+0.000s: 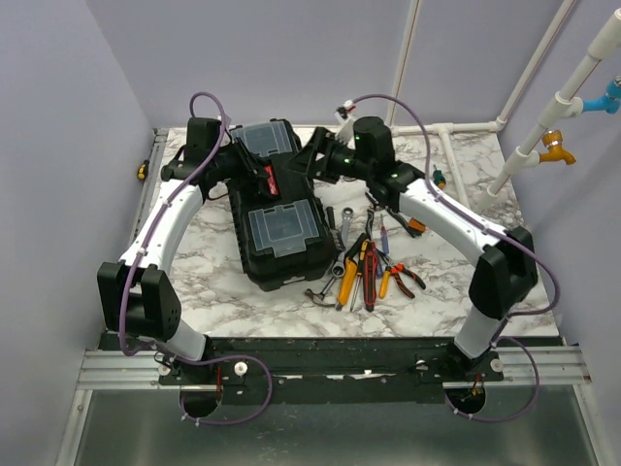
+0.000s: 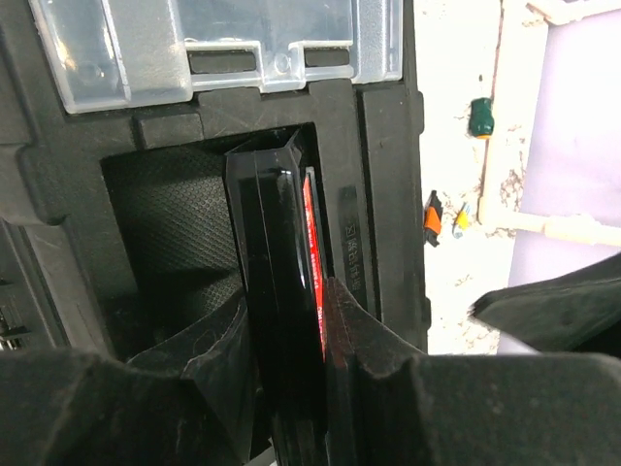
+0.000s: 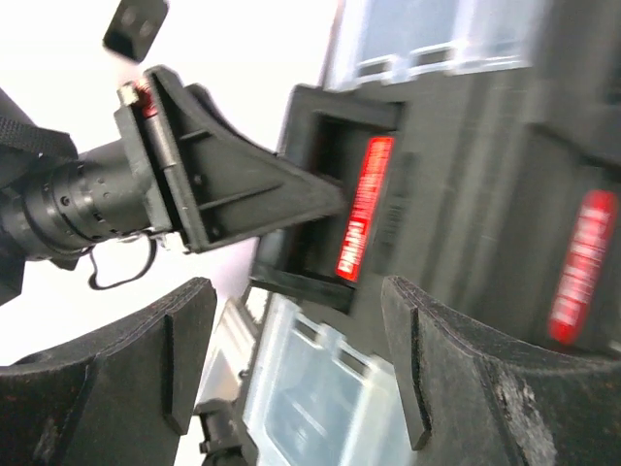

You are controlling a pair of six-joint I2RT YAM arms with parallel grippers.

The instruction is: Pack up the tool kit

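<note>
My left gripper should lift the tool box's handle, swing it left in the top view over the bare tabletop there and let go.
The black tool box (image 1: pixel 281 218) with clear lid compartments lies left of the middle of the marble table. My left gripper (image 1: pixel 254 171) is shut on the tool box's black carry handle (image 2: pixel 277 282), which has a red label (image 2: pixel 310 243) under it and stands up out of its recess. My right gripper (image 1: pixel 303 161) is open and empty, hovering just right of the handle; in the right wrist view (image 3: pixel 296 320) its fingers frame the box's clear lid (image 3: pixel 320 388) and the left gripper (image 3: pixel 223 184). Several loose hand tools (image 1: pixel 364 267) lie right of the box.
White PVC pipes (image 1: pixel 456 128) run along the back right of the table. A green-handled screwdriver (image 1: pixel 439 178) and an orange-handled tool (image 1: pixel 415 226) lie near them. Purple walls enclose the table on three sides.
</note>
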